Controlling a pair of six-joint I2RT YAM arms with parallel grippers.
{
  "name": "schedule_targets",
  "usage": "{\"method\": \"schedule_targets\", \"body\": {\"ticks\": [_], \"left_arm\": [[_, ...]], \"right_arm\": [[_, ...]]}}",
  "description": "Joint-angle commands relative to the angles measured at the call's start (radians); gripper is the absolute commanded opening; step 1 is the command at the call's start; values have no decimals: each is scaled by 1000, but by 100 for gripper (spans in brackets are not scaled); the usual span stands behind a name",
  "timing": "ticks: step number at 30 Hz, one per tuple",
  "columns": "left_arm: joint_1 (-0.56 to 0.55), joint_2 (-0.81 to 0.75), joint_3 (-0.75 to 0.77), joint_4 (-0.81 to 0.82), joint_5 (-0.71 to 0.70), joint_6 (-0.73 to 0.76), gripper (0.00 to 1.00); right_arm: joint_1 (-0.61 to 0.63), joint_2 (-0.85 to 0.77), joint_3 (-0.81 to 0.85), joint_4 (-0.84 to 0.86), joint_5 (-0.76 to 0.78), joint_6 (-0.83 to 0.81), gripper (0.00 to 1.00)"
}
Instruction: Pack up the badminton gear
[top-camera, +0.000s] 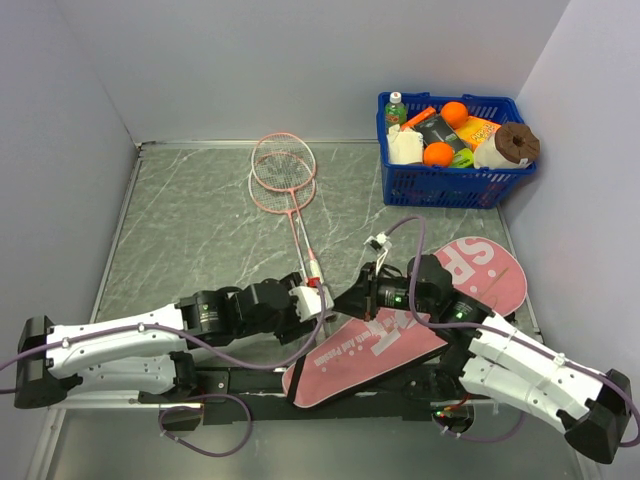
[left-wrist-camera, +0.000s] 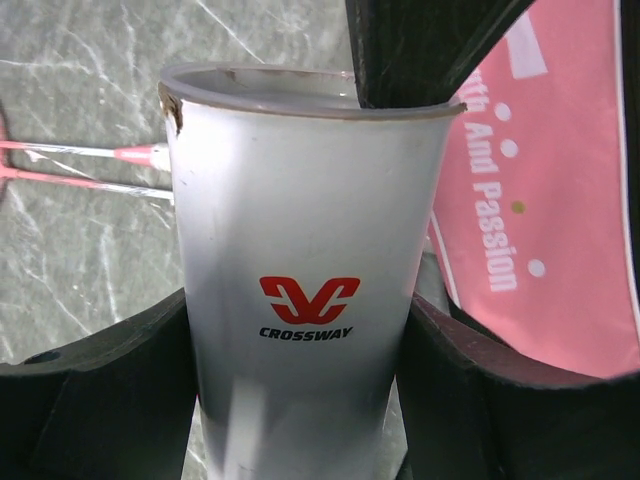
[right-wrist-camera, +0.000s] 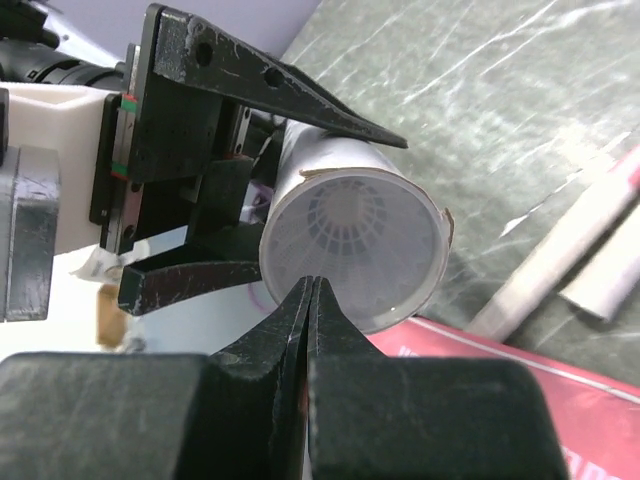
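I should move my left gripper outward and to the left in the top view, then down, to release the tube (left-wrist-camera: 300, 230) on bare tabletop clear of the rackets.
My left gripper (left-wrist-camera: 300, 310) is shut on the white tube (left-wrist-camera: 300, 230), which bears a red CROSSWAY logo, and holds it low over the table near the bag. The tube's open mouth faces my right gripper (right-wrist-camera: 312, 287), whose jaws are pressed together at the mouth's lower rim. A white shuttlecock (right-wrist-camera: 345, 215) sits deep inside the tube. Two pink rackets (top-camera: 283, 170) lie stacked at the table's middle back, handles toward the grippers. The pink bag (top-camera: 400, 330) lettered white lies under my right arm. In the top view, the left gripper (top-camera: 316, 298) and the right gripper (top-camera: 356, 297) meet.
A blue basket (top-camera: 440, 185) of groceries stands at the back right corner. White walls close in the table on the left, back and right. The racket handles (right-wrist-camera: 560, 260) lie just beyond the tube, beside the bag's edge (right-wrist-camera: 520, 365).
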Motion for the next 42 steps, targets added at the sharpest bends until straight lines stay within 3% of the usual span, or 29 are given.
{"method": "schedule_targets", "body": {"ticks": [1, 2, 6, 9, 18, 24, 33, 35, 36, 37, 38, 40, 41, 42], "left_arm": [[57, 19, 87, 152, -118, 22, 1], [67, 31, 85, 150, -130, 28, 1], [132, 77, 88, 139, -238, 71, 1], [207, 106, 111, 155, -252, 138, 1], [509, 273, 254, 227, -174, 291, 1], [793, 416, 272, 283, -138, 230, 1], [1048, 778, 405, 287, -302, 163, 1], [1098, 852, 438, 293, -372, 150, 13], [1117, 875, 451, 284, -365, 124, 16], [1135, 902, 462, 267, -353, 108, 21], [1167, 912, 470, 268, -344, 97, 30], [1195, 930, 476, 265, -319, 73, 38], [1218, 932, 482, 259, -307, 67, 73], [1226, 930, 485, 257, -275, 50, 79]], "right_arm": [[35, -35, 115, -178, 58, -64, 0], [34, -41, 134, -225, 210, -82, 0], [34, -53, 209, -409, 530, -101, 0], [34, -69, 215, -410, 600, -98, 0], [35, -50, 154, -333, 645, -67, 0], [32, -66, 114, -314, 640, -60, 0], [31, 54, 89, -245, 554, -29, 0], [32, 80, 82, -213, 528, -17, 6], [32, 88, 71, -199, 516, -15, 18], [32, 91, 66, -189, 505, -12, 24], [32, 97, 63, -175, 479, -14, 29], [32, 100, 65, -176, 468, -23, 35], [32, 102, 65, -178, 470, -26, 37], [32, 102, 65, -182, 471, -29, 40]]}}
